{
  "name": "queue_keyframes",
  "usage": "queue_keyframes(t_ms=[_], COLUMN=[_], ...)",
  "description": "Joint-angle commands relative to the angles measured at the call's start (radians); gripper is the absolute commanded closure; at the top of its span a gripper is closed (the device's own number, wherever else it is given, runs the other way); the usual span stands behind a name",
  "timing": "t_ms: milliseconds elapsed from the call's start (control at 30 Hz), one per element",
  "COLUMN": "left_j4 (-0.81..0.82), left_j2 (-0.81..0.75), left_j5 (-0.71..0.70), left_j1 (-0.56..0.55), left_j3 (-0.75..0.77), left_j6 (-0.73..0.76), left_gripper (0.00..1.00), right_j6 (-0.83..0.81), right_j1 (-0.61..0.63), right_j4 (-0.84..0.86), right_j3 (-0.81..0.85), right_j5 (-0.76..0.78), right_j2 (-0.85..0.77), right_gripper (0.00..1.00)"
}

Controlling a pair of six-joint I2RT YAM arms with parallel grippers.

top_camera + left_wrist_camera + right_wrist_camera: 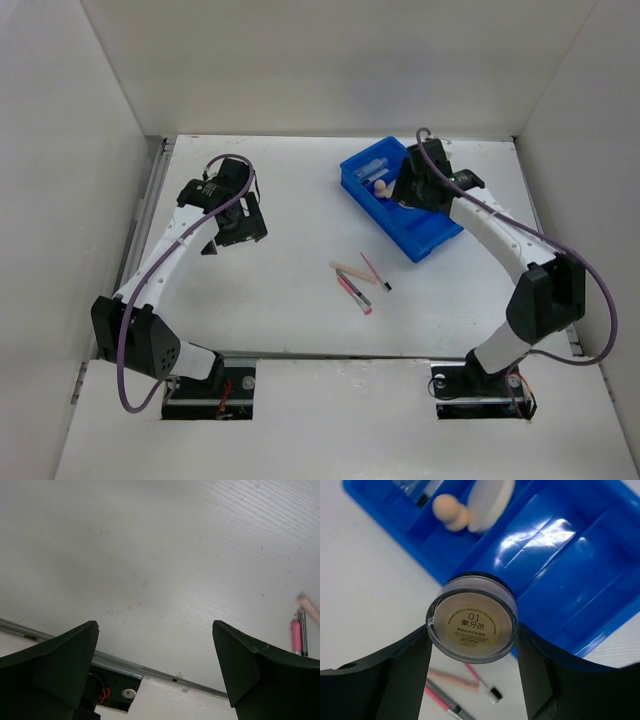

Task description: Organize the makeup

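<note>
The compact (472, 621) comes down with my right gripper and is released next in the blue tray's section beside the cream round pad, since that section is still empty.
My right gripper (472, 645) is shut on the round beige compact (472, 621) and holds it above the middle of the blue divided tray (425, 238), which also shows in the right wrist view (580, 570). In the tray lie a beige sponge (449, 512), a cream round pad (492, 502) and a clear tube (372, 164). Thin pink and dark pencils (357, 283) lie on the table mid-right; they also show in the right wrist view (455, 690) and the left wrist view (299, 632). My left gripper (235, 222) is open and empty over bare table at the left.
White walls close in the table on three sides. A metal rail (145, 215) runs along the left edge. The arm bases (210, 385) sit at the near edge.
</note>
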Motion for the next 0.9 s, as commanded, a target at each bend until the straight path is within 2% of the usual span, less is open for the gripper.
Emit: queue_keyframes(t_ms=[0,133,267,333,500,533,633,767,867], left_j4=[-0.020,-0.020,-0.020,-0.020,-0.029,-0.029,-0.039,-0.039,-0.039], left_j2=[-0.030,-0.030,-0.030,-0.030,-0.030,-0.021,-0.021,-0.012,-0.012], left_j5=[-0.007,0.002,0.002,0.002,0.002,0.002,0.002,0.002,-0.007], left_j1=[0.002,0.002,0.002,0.002,0.002,0.002,0.002,0.002,0.002], left_j3=[-0.006,0.003,0.003,0.012,0.022,0.022,0.043,0.052,0.075], left_j6=[0.011,0.011,0.011,0.011,0.020,0.020,0.020,0.020,0.020], left_gripper=[0.04,0.04,0.04,0.04,0.04,0.04,0.04,0.04,0.04], right_j6=[-0.030,-0.068,-0.090,-0.090,-0.113,-0.113,-0.124,-0.124,-0.134], right_j1=[-0.049,-0.141,-0.183,-0.195,-0.204,-0.204,-0.204,-0.204,-0.149], right_j4=[0.017,0.026,0.036,0.036,0.045,0.030,0.009,0.009,0.038], right_j3=[0.027,0.074,0.128,0.159,0.232,0.248,0.245,0.156,0.031], right_j5=[-0.016,-0.025,-0.036,-0.036,-0.059,-0.059,-0.059,-0.059,-0.082], right_j2=[0.035,0.114,0.193,0.232,0.275,0.276,0.231,0.101,-0.002], right_gripper=[0.56,0.56,0.56,0.51,0.29,0.19,0.11,0.12,0.35])
